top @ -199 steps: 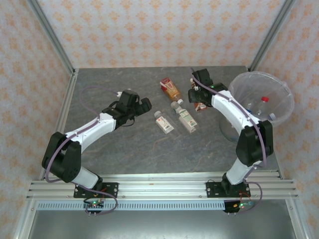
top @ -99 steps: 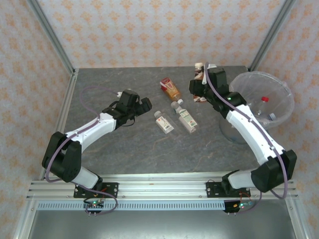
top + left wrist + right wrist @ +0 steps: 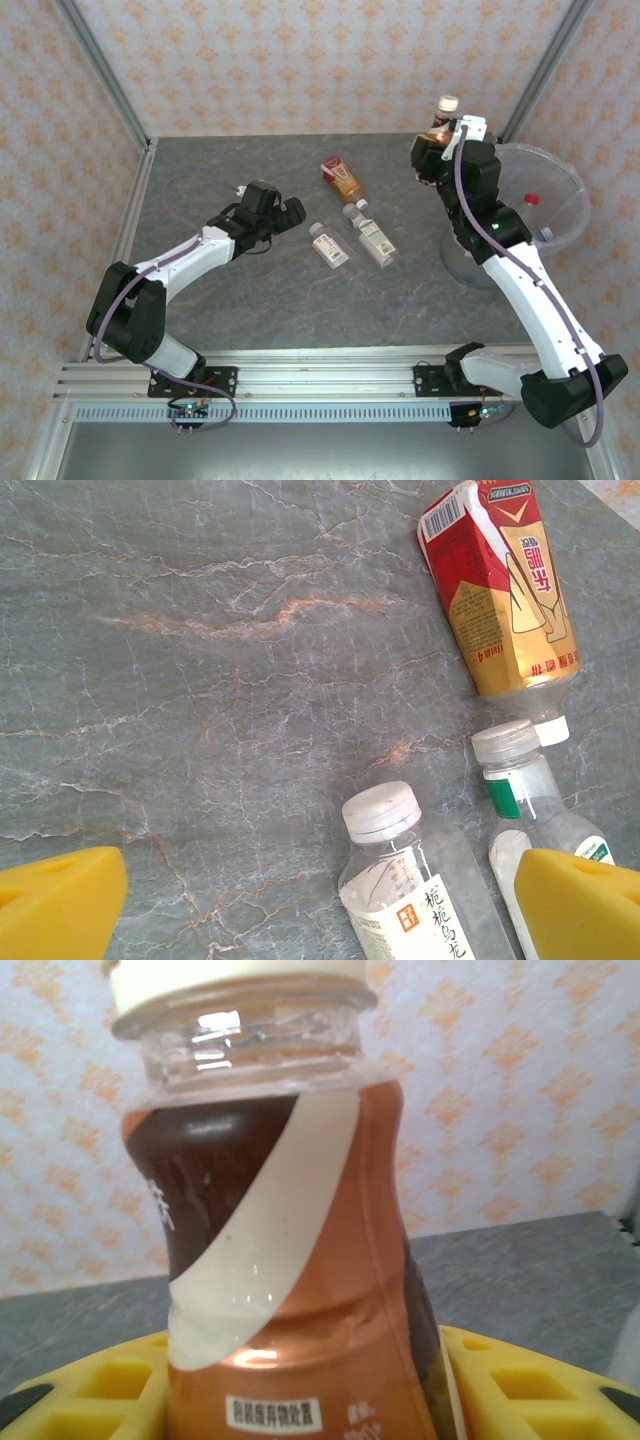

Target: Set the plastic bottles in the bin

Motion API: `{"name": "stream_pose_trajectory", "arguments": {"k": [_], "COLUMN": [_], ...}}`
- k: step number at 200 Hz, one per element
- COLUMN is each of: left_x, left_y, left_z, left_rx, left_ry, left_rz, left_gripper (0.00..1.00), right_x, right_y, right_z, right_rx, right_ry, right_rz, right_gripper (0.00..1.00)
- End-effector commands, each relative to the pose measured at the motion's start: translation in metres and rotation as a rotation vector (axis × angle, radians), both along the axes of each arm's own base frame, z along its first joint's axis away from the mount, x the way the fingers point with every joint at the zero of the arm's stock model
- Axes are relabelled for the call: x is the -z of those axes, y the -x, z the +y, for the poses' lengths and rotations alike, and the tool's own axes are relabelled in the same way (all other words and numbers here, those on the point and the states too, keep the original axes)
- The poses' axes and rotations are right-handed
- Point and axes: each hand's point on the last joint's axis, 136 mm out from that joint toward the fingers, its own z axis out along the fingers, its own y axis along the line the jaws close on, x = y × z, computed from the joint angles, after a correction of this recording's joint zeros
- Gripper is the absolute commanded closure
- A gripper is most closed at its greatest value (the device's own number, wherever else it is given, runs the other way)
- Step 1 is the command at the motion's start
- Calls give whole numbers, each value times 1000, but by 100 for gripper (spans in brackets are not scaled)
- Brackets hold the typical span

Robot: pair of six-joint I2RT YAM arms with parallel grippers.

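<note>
The brown-labelled bottle (image 3: 441,118) is still outside the bin's opening (image 3: 534,182), so my right gripper will swing sideways next, across the bin's rim and over that opening, to let go of the bottle there.
A brown-labelled plastic bottle (image 3: 441,118) with a pale cap stands upright in my right gripper (image 3: 443,142), raised high beside the left rim of the bin (image 3: 572,180). In the right wrist view the bottle (image 3: 290,1260) sits between the yellow fingers (image 3: 90,1395), which are shut on it. The bin holds a red-capped bottle (image 3: 529,203) and another bottle (image 3: 545,235). Three bottles lie on the table: a red-gold one (image 3: 343,178), a white-green one (image 3: 372,236) and a small white-labelled one (image 3: 328,247). My left gripper (image 3: 285,214) is open, low, just left of them.
In the left wrist view the white-capped bottle (image 3: 405,875) lies between the spread yellow fingertips (image 3: 60,900), with the green-labelled bottle (image 3: 530,815) and the red-gold bottle (image 3: 505,590) to its right. Patterned walls and metal posts (image 3: 100,70) enclose the grey stone table (image 3: 250,300).
My right arm has lifted the brown bottle off the table and carried it up and right, towards the bin's rim. The left arm has stayed where it was.
</note>
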Motion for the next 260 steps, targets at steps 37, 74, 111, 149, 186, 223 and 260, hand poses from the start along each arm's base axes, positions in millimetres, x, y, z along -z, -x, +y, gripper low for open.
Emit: {"name": "stream_pose_trajectory", "arguments": {"k": [37, 74, 111, 149, 186, 223, 260], "left_x": [-3, -3, -5, -22, -28, -14, 4], "left_y": [-3, -2, -3, -3, 8, 19, 31], "left_z": [-5, -5, -5, -34, -52, -69, -77], "left_rx": [0, 1, 5, 144, 212, 203, 162], "left_ry": [11, 8, 7, 88, 53, 100, 129], "left_rz": [-15, -10, -18, -87, -77, -8, 45], "left_gripper": [0, 0, 0, 0, 0, 0, 0], "right_x": [-30, -52, -39, -3, 26, 55, 74], "right_y": [-2, 14, 36, 39, 27, 14, 4], "right_z": [-61, -111, -163, -188, -200, -201, -201], "right_rx": [184, 356, 536, 622, 631, 630, 633], "right_ry": [-76, -125, -223, -283, -354, -423, -467], "right_rz": [-112, -217, -302, -303, -257, -226, -195], "right_gripper": [58, 57, 55, 55, 54, 53, 50]}}
